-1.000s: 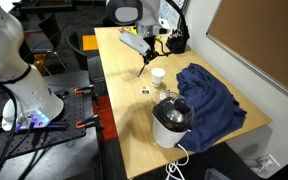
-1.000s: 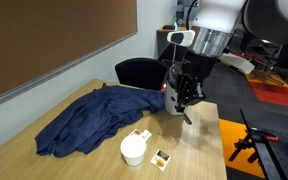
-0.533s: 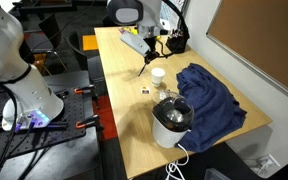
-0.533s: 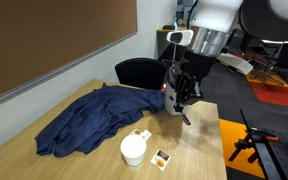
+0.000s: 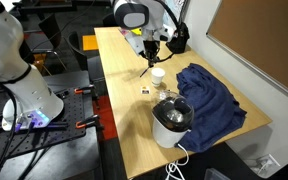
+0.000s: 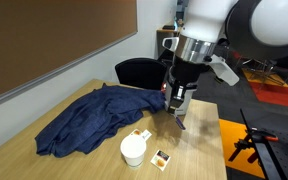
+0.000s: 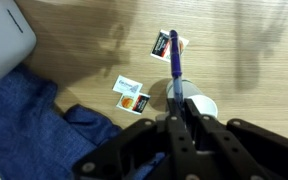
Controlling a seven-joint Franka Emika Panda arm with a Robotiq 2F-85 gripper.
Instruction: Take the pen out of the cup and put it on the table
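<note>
The pen [image 5: 148,64] hangs clear of the cup, so it goes toward the white appliance next and down in my gripper to the bare wood beside the packets for release.
My gripper [image 5: 150,50] [image 6: 177,103] is shut on the pen [image 5: 148,64] [image 6: 180,117], a thin stick that hangs down from the fingers, its lower tip well above the light wood table [image 5: 119,110] [image 6: 199,150]. The small white cup [image 5: 158,75] [image 6: 133,150] stands on the table close by, apart from the pen. In the wrist view the pen [image 7: 174,60] sticks out of my gripper [image 7: 176,112] past the rim of the cup [image 7: 201,105], which is partly hidden by the fingers.
A blue cloth [image 5: 209,95] [image 6: 89,115] lies beside the cup. A large white appliance [image 5: 172,122] [image 7: 4,45] stands near the table's end. Three small packets [image 7: 131,95] [image 7: 167,45] lie by the cup. A black holder [image 5: 176,42] stands at the far end.
The wrist has turned, and the gripper with the pen has shifted slightly sideways and a little lower. The cup, cloth and packets have not moved.
</note>
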